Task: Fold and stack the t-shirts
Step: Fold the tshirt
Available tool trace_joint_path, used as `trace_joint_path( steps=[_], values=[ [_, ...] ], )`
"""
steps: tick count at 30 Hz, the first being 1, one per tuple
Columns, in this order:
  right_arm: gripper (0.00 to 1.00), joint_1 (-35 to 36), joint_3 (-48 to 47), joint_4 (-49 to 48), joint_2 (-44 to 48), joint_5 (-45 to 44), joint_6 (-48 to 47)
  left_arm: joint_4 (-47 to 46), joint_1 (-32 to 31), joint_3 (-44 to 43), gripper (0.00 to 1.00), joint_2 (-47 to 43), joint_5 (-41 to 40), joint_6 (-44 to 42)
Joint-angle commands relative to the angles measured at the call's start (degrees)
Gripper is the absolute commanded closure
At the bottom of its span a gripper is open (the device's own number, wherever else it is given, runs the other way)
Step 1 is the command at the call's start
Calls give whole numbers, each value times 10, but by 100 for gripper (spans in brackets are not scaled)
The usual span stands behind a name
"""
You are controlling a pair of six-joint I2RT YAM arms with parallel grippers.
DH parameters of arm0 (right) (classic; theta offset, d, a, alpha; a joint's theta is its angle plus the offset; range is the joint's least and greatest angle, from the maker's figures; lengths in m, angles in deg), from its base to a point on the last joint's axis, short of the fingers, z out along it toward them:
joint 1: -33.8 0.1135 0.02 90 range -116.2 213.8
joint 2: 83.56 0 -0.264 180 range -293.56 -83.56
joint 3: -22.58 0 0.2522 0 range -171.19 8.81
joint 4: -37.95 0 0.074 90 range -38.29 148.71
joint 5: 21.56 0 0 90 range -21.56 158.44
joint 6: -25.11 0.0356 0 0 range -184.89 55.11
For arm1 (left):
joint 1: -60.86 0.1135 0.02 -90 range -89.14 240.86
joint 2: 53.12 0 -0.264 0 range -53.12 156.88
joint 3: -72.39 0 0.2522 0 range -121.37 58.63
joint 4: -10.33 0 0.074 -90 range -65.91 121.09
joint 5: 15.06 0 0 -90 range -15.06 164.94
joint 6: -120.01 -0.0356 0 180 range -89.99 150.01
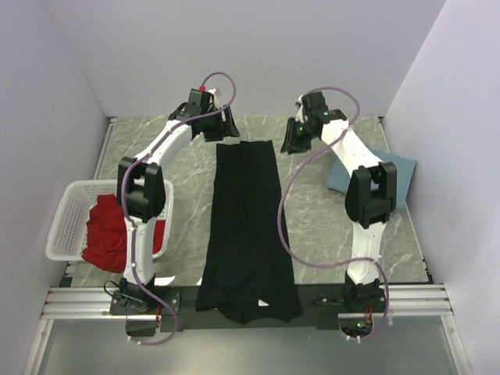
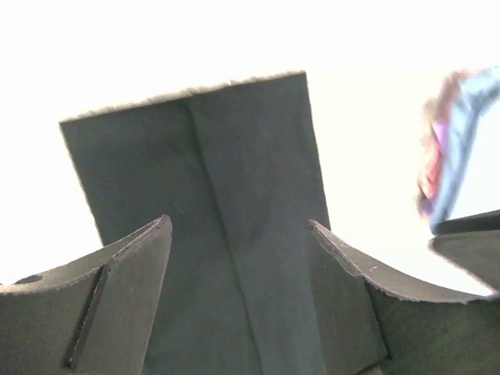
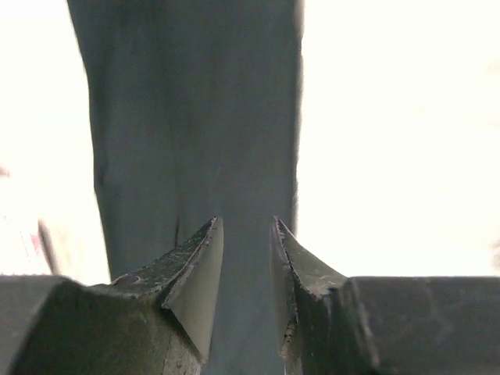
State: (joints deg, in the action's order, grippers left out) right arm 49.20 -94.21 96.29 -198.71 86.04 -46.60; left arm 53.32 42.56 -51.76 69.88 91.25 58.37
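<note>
Next, my left gripper should move down and onto the black t-shirt's far basket-side corner (image 1: 219, 147) (image 2: 69, 130), since it lies below the gripper's fingers and to their left in the left wrist view.
The black t-shirt (image 1: 246, 226) lies in the middle of the table as a long narrow strip, running from the far side to the near edge. My left gripper (image 1: 226, 125) hovers at the strip's far left corner, jaws wide open and empty. In the left wrist view (image 2: 238, 223) the black cloth (image 2: 234, 156) shows between them. My right gripper (image 1: 293, 139) hovers just right of the far end, jaws open a little and empty, with the cloth (image 3: 195, 117) below them (image 3: 246, 223). The red t-shirt (image 1: 105, 230) lies bunched in the basket. The dusty-blue t-shirt (image 1: 391, 168) lies folded at the right, partly hidden by the right arm.
The white latticed basket (image 1: 66, 219) stands at the table's left edge beside the left arm. Walls close in the table at the back and on both sides. The black shirt's near end hangs over the metal rail (image 1: 422, 295) at the front.
</note>
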Motion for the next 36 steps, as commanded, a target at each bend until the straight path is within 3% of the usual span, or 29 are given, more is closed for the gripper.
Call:
trace_joint_path(
  steps=[1,10,33,36],
  values=[
    [62,-21,-79,-22,-80,-39,-9,5,18,-55,26,63,-26,6],
    [61,-43,-205,-115,-197,-32,32,-23,50,-77,27,116,-98,25],
    [56,-47,-282,-194,-322,9,86,-66,59,-101,30,189,-29,66],
    [56,-42,-273,-192,-322,21,85,-72,59,-85,35,182,-26,65]
  ],
)
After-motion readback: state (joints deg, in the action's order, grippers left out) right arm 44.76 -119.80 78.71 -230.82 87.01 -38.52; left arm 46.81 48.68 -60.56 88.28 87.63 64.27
